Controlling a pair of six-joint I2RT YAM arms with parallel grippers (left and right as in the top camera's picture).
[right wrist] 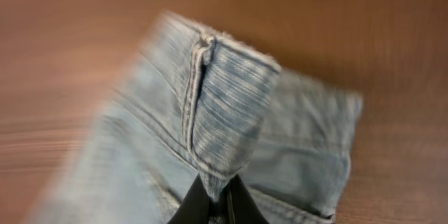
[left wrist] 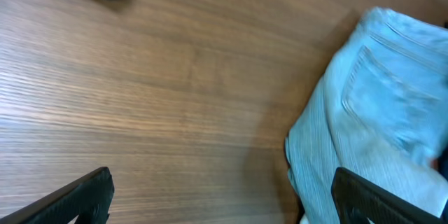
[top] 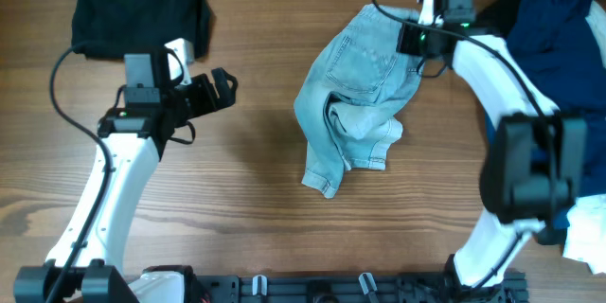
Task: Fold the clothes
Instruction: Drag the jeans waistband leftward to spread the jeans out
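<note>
My right gripper will sweep the crumpled denim to the left in the overhead view, onto bare wood beyond the jeans, to spread it, and release.
The pale blue denim jeans [top: 355,99] lie crumpled in the middle of the table, a stitched back pocket facing up. My right gripper [top: 418,36] is shut on a fold of their denim at the upper right edge; the right wrist view shows the pinched fabric [right wrist: 224,122] rising from the closed jaws [right wrist: 218,199]. My left gripper [top: 222,90] is open and empty, to the left of the jeans. In the left wrist view the jeans [left wrist: 378,119] lie just by its right finger. A black garment [top: 142,5] lies at the back left. A navy garment [top: 559,38] lies at the right.
A white item [top: 589,232] lies at the table's lower right edge, under the navy pile. Bare wood [top: 256,180] lies between the left gripper and the jeans. A black rail [top: 312,289] runs along the front edge.
</note>
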